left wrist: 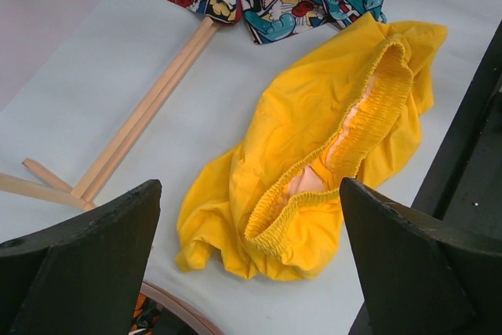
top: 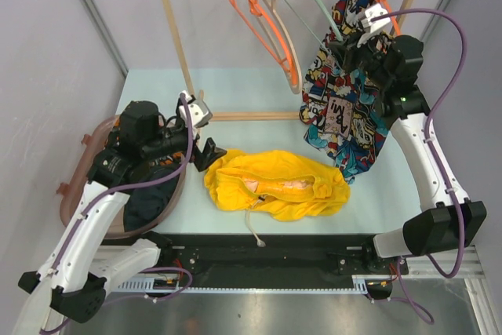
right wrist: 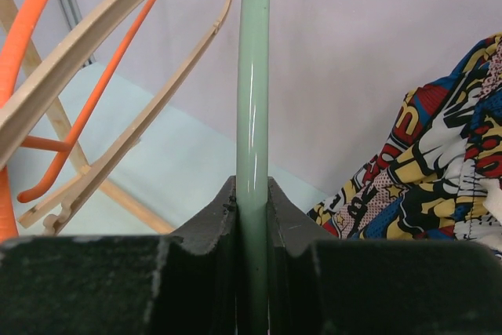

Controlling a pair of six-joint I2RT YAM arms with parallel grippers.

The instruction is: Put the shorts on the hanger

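Observation:
Next, my right gripper carries the hanger back and down over the open waistband [top: 281, 187] and hands its free end to my empty left gripper.
The yellow shorts [top: 274, 186] lie crumpled on the table in front of the arms, waistband open and a whitish drawstring [top: 255, 233] trailing toward the near edge. In the left wrist view the shorts [left wrist: 329, 139] lie just ahead of my open, empty left gripper [left wrist: 249, 186], which hovers at their left end [top: 210, 154]. The mint-green hanger [top: 314, 13] hangs on the rack's rail. My right gripper [top: 343, 41] is shut on one of its thin arms; the right wrist view shows the green bar [right wrist: 252, 76] pinched between the fingers [right wrist: 252, 194].
A wooden rack [top: 176, 37] stands at the back with orange hangers [top: 259, 17] and a beige hanger [top: 278, 13]. A comic-print garment [top: 349, 115] hangs by the right arm. A brown basket [top: 86, 186] with dark cloth sits at the left.

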